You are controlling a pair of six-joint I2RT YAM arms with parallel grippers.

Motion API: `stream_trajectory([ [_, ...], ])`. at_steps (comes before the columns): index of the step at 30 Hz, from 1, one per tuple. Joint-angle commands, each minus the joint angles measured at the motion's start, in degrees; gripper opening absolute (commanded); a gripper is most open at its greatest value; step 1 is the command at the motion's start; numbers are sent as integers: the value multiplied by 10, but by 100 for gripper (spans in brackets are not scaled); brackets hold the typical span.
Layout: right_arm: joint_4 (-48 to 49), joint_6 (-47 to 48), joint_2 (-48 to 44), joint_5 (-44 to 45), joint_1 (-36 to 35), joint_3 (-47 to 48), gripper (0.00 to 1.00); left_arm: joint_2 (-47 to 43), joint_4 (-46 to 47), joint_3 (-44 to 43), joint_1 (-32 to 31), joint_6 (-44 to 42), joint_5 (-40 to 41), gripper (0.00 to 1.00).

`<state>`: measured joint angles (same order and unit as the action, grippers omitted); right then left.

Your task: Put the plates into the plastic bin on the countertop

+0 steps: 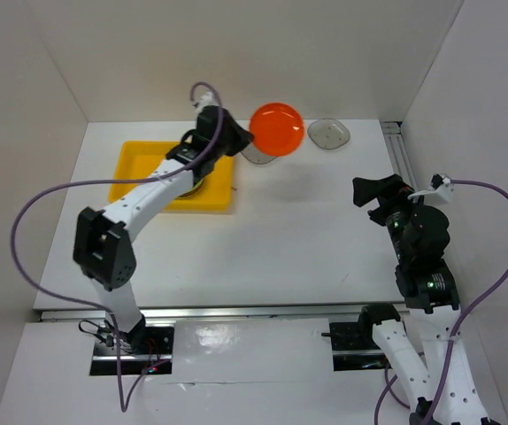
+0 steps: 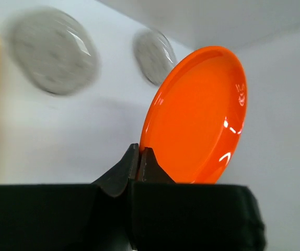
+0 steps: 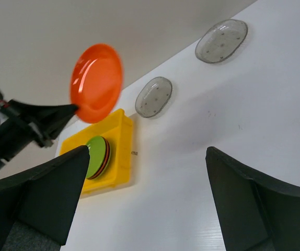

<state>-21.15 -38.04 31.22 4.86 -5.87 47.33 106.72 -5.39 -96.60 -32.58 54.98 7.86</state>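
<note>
The left gripper swings to the left in the top view next and brings the orange plate (image 1: pixel 277 128) down onto the lime green plate. The orange one hangs beside the bin.
My left gripper (image 1: pixel 247 137) is shut on the rim of an orange plate (image 1: pixel 277 128) and holds it in the air just right of the yellow plastic bin (image 1: pixel 139 159). In the left wrist view the jaws (image 2: pixel 139 152) pinch the lower edge of the orange plate (image 2: pixel 199 115). A stack of plates with a lime green one on top (image 3: pixel 96 156) lies in the bin (image 3: pixel 119 137). Two grey plates (image 1: pixel 329 134) (image 1: pixel 256 156) rest on the countertop (image 1: pixel 289 230); the orange plate partly covers the left one. My right gripper (image 1: pixel 373 190) hangs open and empty at the right.
White walls close in the countertop at the back and both sides. A metal rail (image 1: pixel 236 312) runs along the front edge. A rail bracket (image 1: pixel 394 133) sits in the back right corner. The left arm's link (image 1: pixel 148 199) passes over the bin.
</note>
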Motion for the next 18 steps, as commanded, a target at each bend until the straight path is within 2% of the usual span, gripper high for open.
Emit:
stream_trajectory([
  [1,11,-8,-4,-17,-4,-3,99,-76,-81,89,77,43,87,0],
  [6,37,-14,22,-44,-4,-17,99,-164,-82,241,182,63,117,0],
  [10,70,-19,35,-61,-4,-50,99,-171,-51,300,241,50,87,0],
  [15,116,-19,63,-95,-4,-93,99,-177,-43,321,314,50,32,0],
  [18,156,-25,90,-119,-4,-121,99,-177,-30,321,328,44,17,0],
])
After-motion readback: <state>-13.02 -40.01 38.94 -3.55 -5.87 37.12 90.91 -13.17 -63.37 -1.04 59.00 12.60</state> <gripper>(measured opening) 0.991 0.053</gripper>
